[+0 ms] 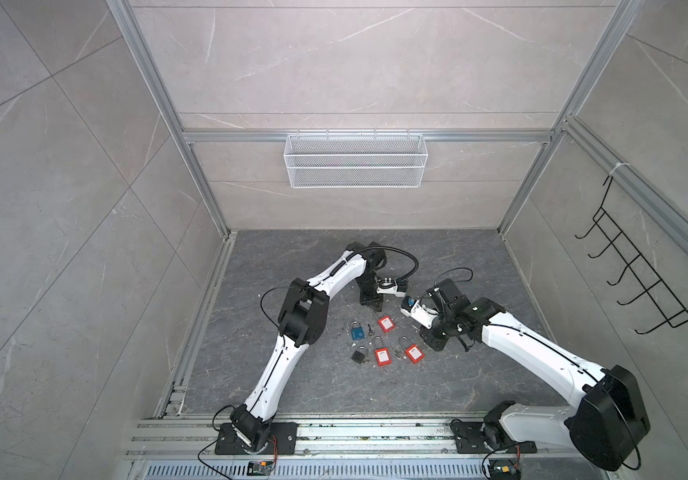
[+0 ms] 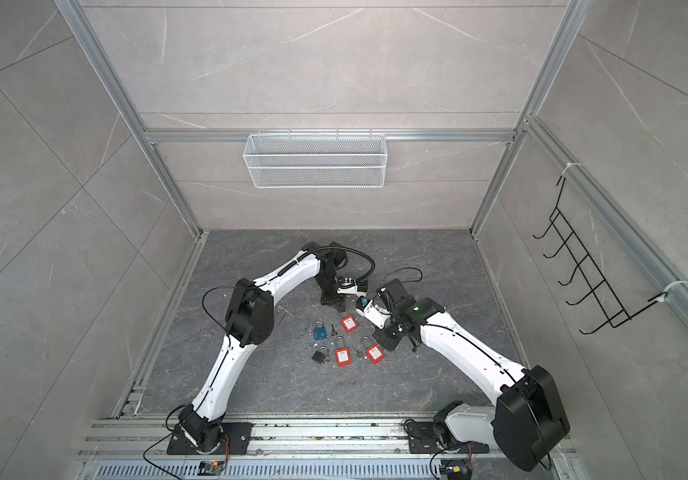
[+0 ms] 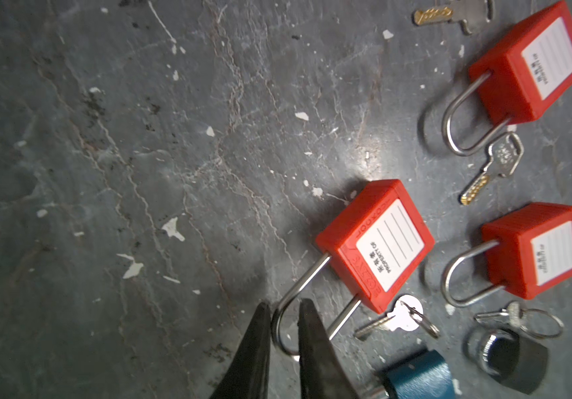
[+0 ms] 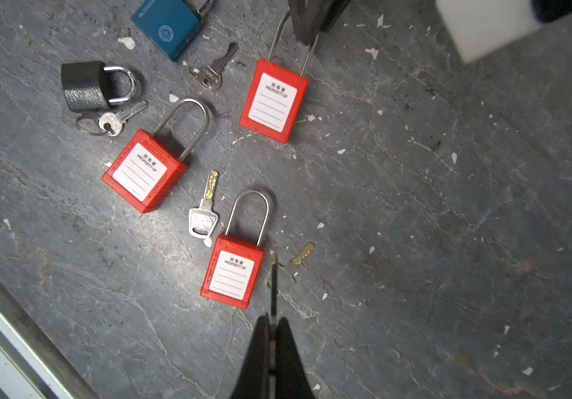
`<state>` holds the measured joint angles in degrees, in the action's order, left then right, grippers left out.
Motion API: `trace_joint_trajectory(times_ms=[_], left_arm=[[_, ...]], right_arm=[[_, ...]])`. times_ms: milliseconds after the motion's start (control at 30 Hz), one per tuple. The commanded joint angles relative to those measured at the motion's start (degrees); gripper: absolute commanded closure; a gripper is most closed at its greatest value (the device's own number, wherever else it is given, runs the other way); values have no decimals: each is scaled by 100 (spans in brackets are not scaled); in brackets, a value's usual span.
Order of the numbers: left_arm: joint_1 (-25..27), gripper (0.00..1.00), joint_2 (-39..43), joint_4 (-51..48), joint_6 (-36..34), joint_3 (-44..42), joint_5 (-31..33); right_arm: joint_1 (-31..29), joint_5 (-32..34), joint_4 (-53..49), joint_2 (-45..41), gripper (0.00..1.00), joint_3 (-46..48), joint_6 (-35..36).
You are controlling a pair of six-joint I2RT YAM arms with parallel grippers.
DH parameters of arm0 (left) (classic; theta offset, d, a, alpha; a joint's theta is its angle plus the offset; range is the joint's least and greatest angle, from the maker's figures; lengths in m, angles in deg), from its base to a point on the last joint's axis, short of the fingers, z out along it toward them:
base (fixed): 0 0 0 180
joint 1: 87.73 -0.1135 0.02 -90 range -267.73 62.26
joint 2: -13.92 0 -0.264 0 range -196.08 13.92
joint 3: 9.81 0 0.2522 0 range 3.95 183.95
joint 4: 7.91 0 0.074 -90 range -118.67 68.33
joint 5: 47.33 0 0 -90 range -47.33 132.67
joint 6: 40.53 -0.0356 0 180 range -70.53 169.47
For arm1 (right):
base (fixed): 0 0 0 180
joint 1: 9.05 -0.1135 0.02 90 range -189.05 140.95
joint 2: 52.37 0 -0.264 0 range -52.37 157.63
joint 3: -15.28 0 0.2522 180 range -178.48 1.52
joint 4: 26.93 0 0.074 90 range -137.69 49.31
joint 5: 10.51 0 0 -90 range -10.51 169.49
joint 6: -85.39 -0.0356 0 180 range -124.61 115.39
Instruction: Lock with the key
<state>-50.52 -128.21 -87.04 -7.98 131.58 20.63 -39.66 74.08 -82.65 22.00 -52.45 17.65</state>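
My right gripper carries the key outward next, then lowers and releases it on the bare tabletop outward and below, beside the red padlock my left gripper straddles.
A red padlock (image 3: 374,245) (image 4: 272,100) (image 1: 384,323) lies flat on the dark stone table. My left gripper (image 3: 284,307) is open over the bend of its steel shackle (image 3: 279,331), one finger on each side of the wire with a gap showing. My right gripper (image 4: 272,319) is shut on a key (image 4: 273,283), seen edge-on with the blade sticking out past the fingertips. It hovers beside another red padlock (image 4: 232,273), above a loose key (image 4: 289,271) on the table.
A third red padlock (image 4: 144,171), a blue padlock (image 4: 169,26) and a black padlock (image 4: 84,86) lie close by, with several loose keys (image 4: 205,210) between them. A white mesh basket (image 1: 355,160) hangs on the back wall. A black hook rack (image 1: 641,266) is mounted on the right.
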Motion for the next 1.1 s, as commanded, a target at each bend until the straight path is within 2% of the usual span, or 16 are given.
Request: trace_joint_trajectory(times_ms=[0, 33, 133, 233, 367, 467, 533, 700, 867, 1000, 1067], left_arm=[[-101, 68, 54, 213, 118, 236, -193], [-130, 65, 96, 253, 155, 227, -245], [-236, 63, 251, 396, 269, 222, -395], [-440, 61, 672, 913, 745, -72, -665], [-767, 59, 1929, 2522, 1751, -1575, -931], [-896, 57, 2993, 3826, 2721, -3010, -350], [-894, 56, 3623, 4265, 3193, -3793, -72], [-896, 53, 5154, 4832, 4211, -5598, 236], [-896, 44, 6630, 4874, 5197, -6987, 828], [-894, 35, 7459, 4600, 5746, -7555, 1206], [-896, 26, 7762, 4406, 5951, -7689, 1306]], right_arm=[[24, -130, -14, 60, 100, -240, -383], [20, -144, -7, 60, 100, -247, -467], [20, -148, -31, 114, 100, -326, -684], [22, -266, -134, 390, 100, -567, -1032], [20, -143, -175, 982, 100, -984, -1736], [21, -48, -446, 1707, 100, -1551, -2198], [25, 52, -634, 2244, 100, -2010, -2397], [20, 329, -908, 3365, 100, -2914, -2624], [20, 501, -852, 4096, 100, -3359, -2708], [7, 541, -967, 4525, 100, -3653, -2799], [-47, 534, -1024, 4621, 100, -3708, -2899]])
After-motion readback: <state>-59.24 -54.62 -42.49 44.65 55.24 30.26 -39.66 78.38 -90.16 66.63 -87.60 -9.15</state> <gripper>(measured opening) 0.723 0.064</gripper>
